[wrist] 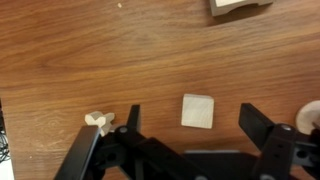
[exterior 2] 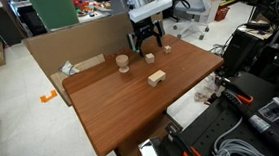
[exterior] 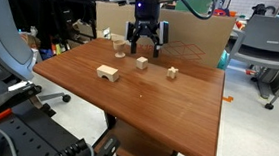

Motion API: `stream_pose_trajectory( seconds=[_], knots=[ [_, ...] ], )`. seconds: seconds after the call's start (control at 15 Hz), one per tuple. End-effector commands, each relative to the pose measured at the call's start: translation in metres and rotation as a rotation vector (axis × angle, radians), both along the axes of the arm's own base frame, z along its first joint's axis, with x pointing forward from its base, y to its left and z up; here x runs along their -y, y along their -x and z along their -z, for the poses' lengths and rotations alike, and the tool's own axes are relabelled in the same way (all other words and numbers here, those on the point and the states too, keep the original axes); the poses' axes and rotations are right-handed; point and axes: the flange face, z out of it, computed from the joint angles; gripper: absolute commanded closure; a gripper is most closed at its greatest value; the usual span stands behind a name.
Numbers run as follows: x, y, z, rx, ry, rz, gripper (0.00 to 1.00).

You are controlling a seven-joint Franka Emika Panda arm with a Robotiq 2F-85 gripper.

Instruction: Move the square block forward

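Observation:
The square block (wrist: 197,110) is below my gripper, so next my gripper needs to go down around it and then close.
The square block (wrist: 197,110) is a small light-wood cube lying on the wooden table (exterior: 157,114). It shows in both exterior views (exterior: 142,62) (exterior 2: 149,57). My gripper (wrist: 192,118) is open and hovers just above the block, with one finger on each side of it and a gap to both. In both exterior views the gripper (exterior: 146,46) (exterior 2: 148,45) points straight down over the block. Nothing is held.
A wider notched wooden block (exterior: 108,74) (exterior 2: 157,78) (wrist: 240,6) lies nearer the table's middle. A small wooden piece (exterior: 172,73) (exterior 2: 164,50) and a round wooden piece (exterior: 118,48) (exterior 2: 122,62) lie on either side. A cardboard wall (exterior 2: 67,49) stands along the back edge.

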Motion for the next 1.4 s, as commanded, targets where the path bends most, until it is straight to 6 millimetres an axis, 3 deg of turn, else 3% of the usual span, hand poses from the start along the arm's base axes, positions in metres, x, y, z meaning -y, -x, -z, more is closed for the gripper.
stream_pose_trajectory(
  seconds=[0.0,0.2,0.27,0.33,0.53,0.87,1.07,1.33],
  knots=[
    [0.002,-0.008,0.012,0.030,0.038,0.051,0.00],
    [0.000,-0.004,0.025,0.007,0.055,0.064,0.00],
    [-0.003,-0.001,0.028,0.001,0.062,0.057,0.25],
    [-0.006,0.001,0.030,-0.003,0.063,0.049,0.26],
    [-0.017,0.002,0.029,-0.002,0.057,0.028,0.49],
    [-0.026,-0.003,0.004,0.046,0.042,0.003,0.88],
    [-0.025,0.006,-0.016,0.064,0.032,-0.019,0.92],
    [-0.058,0.034,-0.053,0.149,0.030,-0.154,0.92]
  ],
)
